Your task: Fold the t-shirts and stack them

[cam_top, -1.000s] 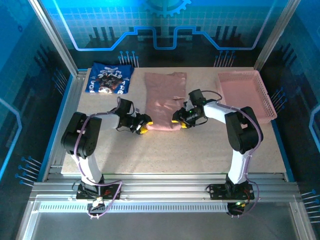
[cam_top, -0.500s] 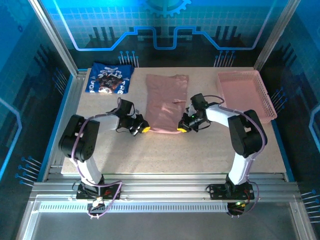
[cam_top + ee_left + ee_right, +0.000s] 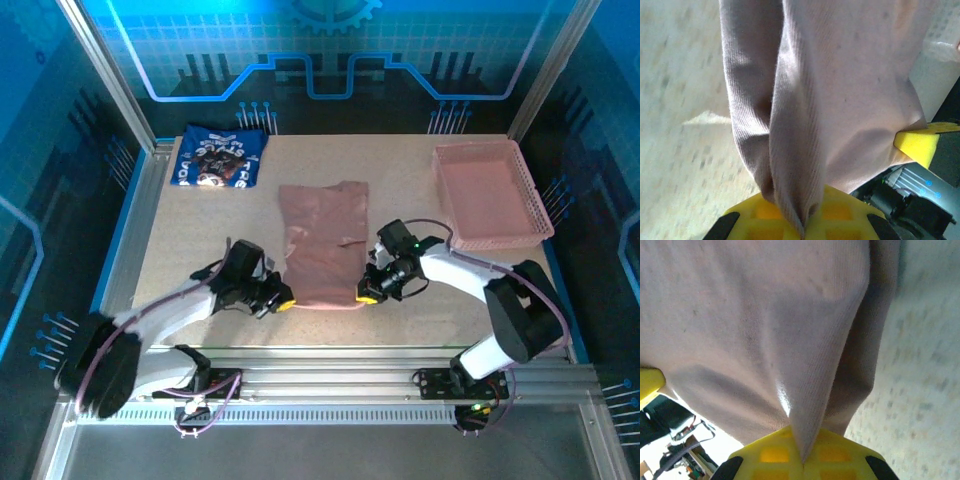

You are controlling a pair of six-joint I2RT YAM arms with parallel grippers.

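Note:
The pink shirt still stretches lengthwise outward of the gripper to its far end (image 3: 292, 194). My left gripper carries the hem corner outward over that end of the shirt next and releases.
The dusty pink t-shirt (image 3: 322, 245) lies lengthwise in the middle of the table, its near hem lifted between both grippers. My left gripper (image 3: 283, 297) is shut on the hem's near left corner; in the left wrist view the pink cloth (image 3: 830, 100) runs pinched into the yellow jaws of the left gripper (image 3: 804, 229). My right gripper (image 3: 367, 293) is shut on the near right corner, and the pink cloth (image 3: 765, 330) comes to a point where the right gripper (image 3: 802, 462) clamps it. The navy blue printed t-shirt (image 3: 217, 160) lies folded at the far left of the table.
A pink plastic lattice basket (image 3: 538, 205) sits at the far right of the table. The table's near edge and metal rails (image 3: 330, 375) run just below the grippers. Bare tabletop (image 3: 190, 235) spreads left of the pink shirt.
Both grippers shut on the pink shirt's near corners, then drew toward the near edge. The shirt slid toward me with them. The navy shirt stayed put.

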